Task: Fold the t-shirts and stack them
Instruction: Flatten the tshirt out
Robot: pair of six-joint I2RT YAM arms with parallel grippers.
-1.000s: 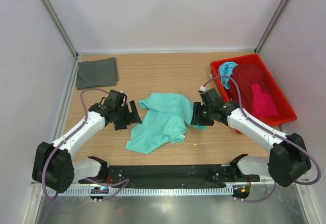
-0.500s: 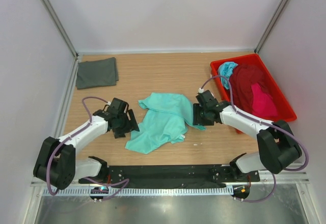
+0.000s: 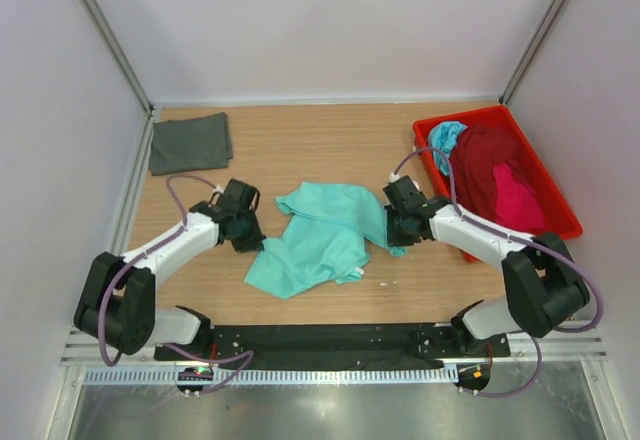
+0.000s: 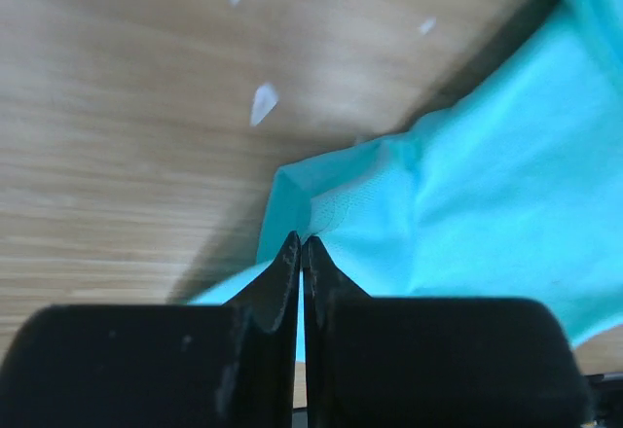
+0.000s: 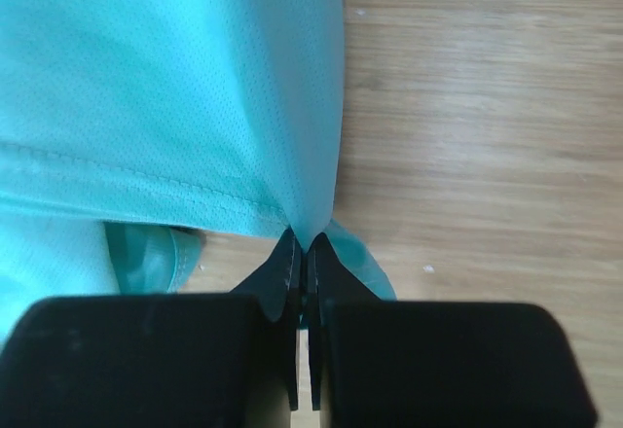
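I will lift my right gripper to spread the crumpled t-shirt, then lower it beside the tray, to its left in the top view, and release.
A crumpled mint green t-shirt [image 3: 320, 235] lies mid-table. My left gripper [image 3: 258, 238] is at its left edge, shut, pinching a fold of the cloth [image 4: 487, 185] between the tips [image 4: 301, 241]. My right gripper [image 3: 388, 228] is at the shirt's right edge, also shut, with a hem corner of the cloth [image 5: 165, 88] drawn up into its tips [image 5: 302, 238]. A dark grey t-shirt [image 3: 190, 143] lies folded at the back left. Turquoise [image 3: 447, 138], maroon [image 3: 490, 155] and pink [image 3: 515, 200] t-shirts lie bunched in the tray.
The red plastic tray [image 3: 500, 113] stands at the back right, close behind my right arm. White walls with metal posts close the table on three sides. A black rail runs along the near edge by the arm bases.
Both grippers have closed from open onto the mint green shirt's edges. The left one moved right to the cloth, and the shirt's left edge has shifted slightly.
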